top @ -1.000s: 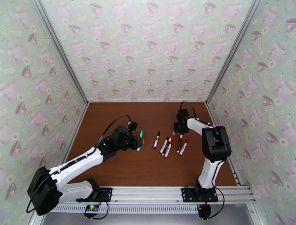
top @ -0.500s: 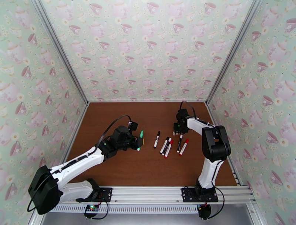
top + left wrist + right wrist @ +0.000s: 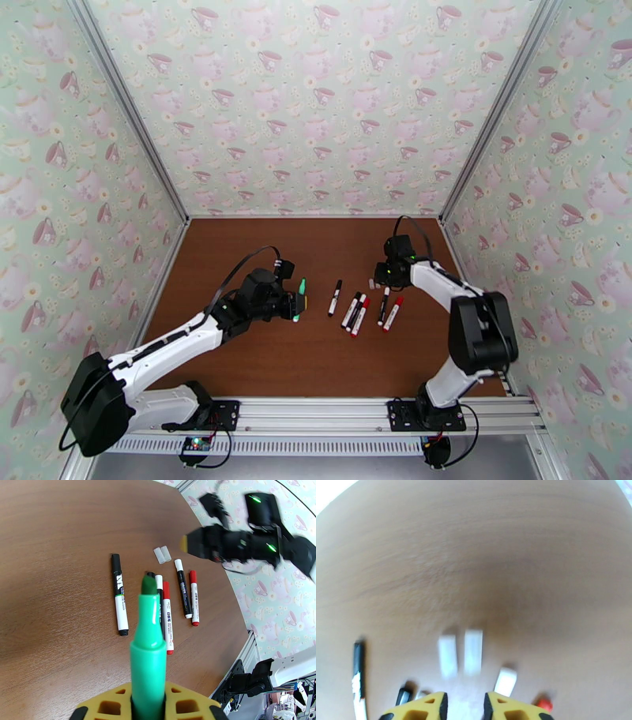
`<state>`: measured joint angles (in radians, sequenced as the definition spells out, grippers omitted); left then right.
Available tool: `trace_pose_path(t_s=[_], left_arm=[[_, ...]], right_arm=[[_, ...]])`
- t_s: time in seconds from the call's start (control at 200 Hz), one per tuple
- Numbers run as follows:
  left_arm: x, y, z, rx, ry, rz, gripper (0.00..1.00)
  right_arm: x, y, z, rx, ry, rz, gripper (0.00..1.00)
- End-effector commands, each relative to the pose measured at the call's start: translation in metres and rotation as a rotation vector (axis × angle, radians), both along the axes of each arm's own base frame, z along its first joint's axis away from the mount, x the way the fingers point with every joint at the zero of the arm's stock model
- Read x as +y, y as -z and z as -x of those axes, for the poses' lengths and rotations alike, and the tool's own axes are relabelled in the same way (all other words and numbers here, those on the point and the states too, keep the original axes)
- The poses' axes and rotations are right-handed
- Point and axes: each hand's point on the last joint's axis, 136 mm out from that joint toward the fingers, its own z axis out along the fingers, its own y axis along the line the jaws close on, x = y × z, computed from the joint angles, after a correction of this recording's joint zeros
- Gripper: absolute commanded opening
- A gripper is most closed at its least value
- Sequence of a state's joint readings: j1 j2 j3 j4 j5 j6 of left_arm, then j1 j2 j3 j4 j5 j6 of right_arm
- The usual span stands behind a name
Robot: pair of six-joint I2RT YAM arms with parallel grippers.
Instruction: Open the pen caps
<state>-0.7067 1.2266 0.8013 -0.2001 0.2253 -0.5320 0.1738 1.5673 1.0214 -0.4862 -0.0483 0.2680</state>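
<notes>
The left gripper tilts its fingers down, lowers the green pen and releases it on the tabletop below next, clear of capped pens, since the green pen's tip is bare.
My left gripper (image 3: 295, 301) is shut on a green pen (image 3: 148, 653). The pen stands upright between the yellow fingers (image 3: 185, 703) with its dark felt tip bare. Two small pale pen caps (image 3: 162, 554) lie side by side on the brown table, also seen in the right wrist view (image 3: 460, 654) just ahead of my right gripper (image 3: 465, 705). That gripper's jaws stand slightly apart with nothing between them, and it hovers above the caps (image 3: 372, 282). Several capped pens (image 3: 357, 309) with black and red caps lie in a row between the two arms.
A single black-capped pen (image 3: 335, 298) lies apart, left of the row. The brown table (image 3: 261, 355) is bounded by patterned walls on three sides and by a metal rail (image 3: 332, 410) at the near edge.
My right arm has swung its elbow out to the right and pulled back from the pale caps, its jaws parting a little. The left arm and green pen have stayed put.
</notes>
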Motion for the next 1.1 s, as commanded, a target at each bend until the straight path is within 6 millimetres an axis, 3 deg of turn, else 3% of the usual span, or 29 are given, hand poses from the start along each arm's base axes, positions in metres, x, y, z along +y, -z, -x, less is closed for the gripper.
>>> trace_pose_path(t_s=[0.0, 0.22, 0.426, 0.576, 0.616, 0.841, 1.097], left_arm=[[0.011, -0.008, -0.01, -0.035, -0.036, -0.063, 0.14], [0.036, 0.018, -0.022, 0.01, -0.123, -0.262, 0.15], [0.061, 0.052, -0.039, 0.039, -0.18, -0.458, 0.16], [0.075, 0.07, -0.052, 0.042, -0.217, -0.574, 0.16], [0.073, 0.063, -0.061, 0.026, -0.234, -0.582, 0.16], [0.087, 0.084, -0.08, 0.062, -0.277, -0.712, 0.18], [0.106, 0.103, -0.089, 0.106, -0.343, -0.873, 0.18]], right_arm=[[0.023, -0.024, 0.016, -0.077, -0.015, -0.12, 0.39], [0.065, -0.04, 0.067, -0.106, -0.117, -0.255, 0.52], [0.106, -0.051, 0.107, -0.114, -0.229, -0.36, 0.71], [0.134, -0.06, 0.12, -0.145, -0.277, -0.457, 0.94], [0.138, -0.062, 0.122, -0.151, -0.28, -0.479, 0.99], [0.144, -0.069, 0.126, -0.173, -0.286, -0.518, 1.0], [0.139, -0.058, 0.128, -0.147, -0.258, -0.493, 1.0]])
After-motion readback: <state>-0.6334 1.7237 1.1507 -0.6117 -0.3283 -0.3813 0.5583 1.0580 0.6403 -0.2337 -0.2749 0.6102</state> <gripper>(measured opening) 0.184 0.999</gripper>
